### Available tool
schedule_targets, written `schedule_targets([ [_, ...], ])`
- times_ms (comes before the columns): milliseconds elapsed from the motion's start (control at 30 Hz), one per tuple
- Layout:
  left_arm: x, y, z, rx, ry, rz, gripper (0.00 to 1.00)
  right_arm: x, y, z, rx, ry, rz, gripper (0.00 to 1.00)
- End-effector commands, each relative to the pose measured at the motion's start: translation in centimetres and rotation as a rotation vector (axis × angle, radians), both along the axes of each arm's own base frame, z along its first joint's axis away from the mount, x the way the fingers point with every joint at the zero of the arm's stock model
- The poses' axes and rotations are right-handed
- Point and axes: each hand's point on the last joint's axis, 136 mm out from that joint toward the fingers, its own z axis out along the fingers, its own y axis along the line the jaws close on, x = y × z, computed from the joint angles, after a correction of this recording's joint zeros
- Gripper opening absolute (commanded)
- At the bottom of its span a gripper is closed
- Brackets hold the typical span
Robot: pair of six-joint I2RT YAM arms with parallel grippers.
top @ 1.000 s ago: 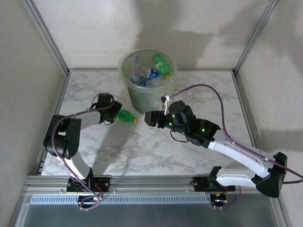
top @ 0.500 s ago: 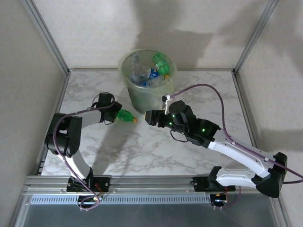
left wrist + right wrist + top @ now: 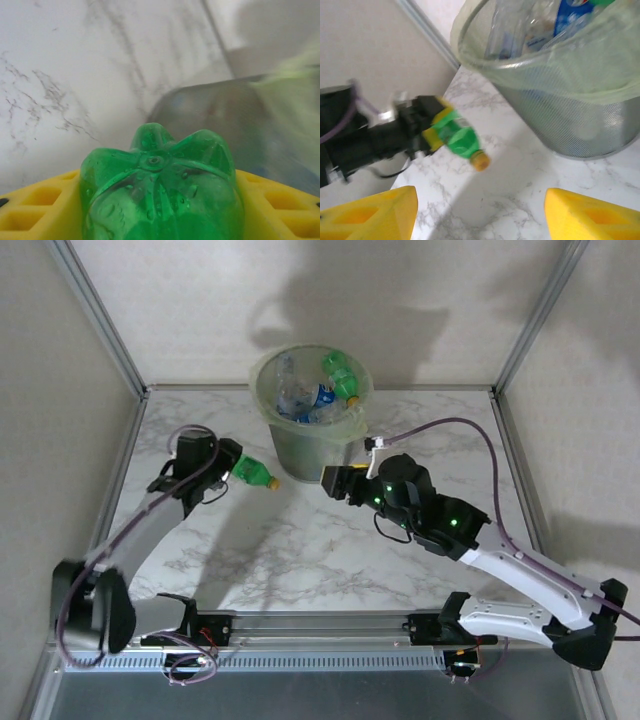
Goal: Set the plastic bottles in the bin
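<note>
My left gripper rises and swings outward over the bin's opening (image 3: 310,390) next to release the green bottle (image 3: 252,472). The bottle hangs beside the bin, below the bin's rim.
A green bottle (image 3: 252,472) with a yellow cap (image 3: 272,481) lies sideways in my left gripper (image 3: 236,468), which is shut on its base end, left of the bin (image 3: 268,410). In the left wrist view the bottle's ribbed base (image 3: 159,185) sits between my yellow fingers (image 3: 35,207). The pale-green bin (image 3: 530,62) holds several bottles, clear ones with blue labels (image 3: 318,395) and a green one (image 3: 340,375). My right gripper (image 3: 335,482) stands open in front of the bin, its fingertips (image 3: 375,212) wide apart and nothing between them. From the right wrist, the held bottle (image 3: 455,135) points its cap (image 3: 481,161) toward the bin.
The marble tabletop (image 3: 300,550) is bare in front of both grippers. Aluminium frame posts (image 3: 100,320) and plain walls close in the back and sides. The right arm's purple cable (image 3: 450,425) loops above the table to the right of the bin.
My left gripper has closed on the green bottle and carried it well up and a little left as the arm swung outward. The right gripper has drifted slightly right and stays open.
</note>
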Motion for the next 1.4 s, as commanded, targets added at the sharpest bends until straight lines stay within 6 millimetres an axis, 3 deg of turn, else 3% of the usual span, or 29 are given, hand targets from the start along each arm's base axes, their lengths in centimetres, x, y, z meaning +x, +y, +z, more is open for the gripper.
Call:
schedule_targets([
  [0, -1.7, 0.0, 7.9, 0.005, -0.130, -0.008, 0.50, 0.7, -3.1, 1.5, 0.008, -0.016, -0.139, 0.67],
  [67, -1.5, -0.9, 13.9, -0.028, -0.245, -0.020, 0.51, 1.0, -4.2, 1.2, -0.004, -0.006, -0.181, 0.67],
  [133, -0.2, -2.7, 18.3, -0.064, -0.323, -0.047, 0.51, 1.2, -4.8, 1.1, -0.011, 0.004, -0.202, 0.67],
  [167, 0.9, -4.0, 20.1, -0.075, -0.352, -0.067, 0.51, 1.3, -5.1, 1.1, -0.008, 0.010, -0.211, 0.66],
  [267, 4.5, -7.7, 23.1, -0.099, -0.394, -0.101, 0.50, 1.2, -5.7, 1.5, 0.009, 0.014, -0.227, 0.65],
  [333, 6.8, -9.7, 23.7, -0.116, -0.397, -0.111, 0.50, 1.0, -6.2, 1.4, 0.018, 0.023, -0.238, 0.65],
  [400, 8.8, -11.5, 22.7, -0.118, -0.368, -0.123, 0.49, 0.7, -7.0, 1.3, 0.021, 0.037, -0.258, 0.64],
  [567, 10.8, -15.2, 20.4, -0.084, -0.319, -0.142, 0.55, -0.5, -9.2, 1.1, 0.061, 0.050, -0.296, 0.63],
  [700, 10.7, -15.6, 18.7, -0.044, -0.289, -0.140, 0.77, -1.1, -10.8, 1.3, 0.074, 0.046, -0.329, 0.65],
  [733, 10.6, -15.4, 18.3, -0.028, -0.278, -0.137, 0.87, -1.2, -11.1, 1.4, 0.072, 0.045, -0.336, 0.66],
  [800, 10.1, -14.8, 18.0, 0.002, -0.270, -0.132, 0.92, -1.1, -11.4, 1.5, 0.061, 0.042, -0.345, 0.68],
  [900, 9.0, -12.5, 19.1, 0.057, -0.302, -0.083, 0.98, -0.9, -11.5, 2.0, 0.035, 0.033, -0.357, 0.71],
  [1000, 7.8, -9.5, 20.7, 0.126, -0.334, -0.024, 1.00, -0.3, -11.6, 2.9, -0.001, 0.018, -0.376, 0.75],
  [1133, 4.8, -3.3, 22.7, 0.253, -0.378, 0.077, 1.00, 0.9, -12.4, 3.8, -0.064, 0.006, -0.437, 0.81],
  [1200, 2.9, -0.3, 22.9, 0.274, -0.418, 0.111, 1.00, 2.4, -11.6, 4.0, -0.093, 0.015, -0.393, 0.74],
  [1267, 0.9, 2.7, 22.4, 0.300, -0.438, 0.147, 1.00, 4.4, -10.3, 3.4, -0.105, 0.069, -0.331, 0.57],
  [1367, -1.5, 6.3, 19.3, 0.387, -0.363, 0.192, 1.00, 7.2, -7.6, 3.5, -0.080, 0.087, -0.218, 0.37],
])
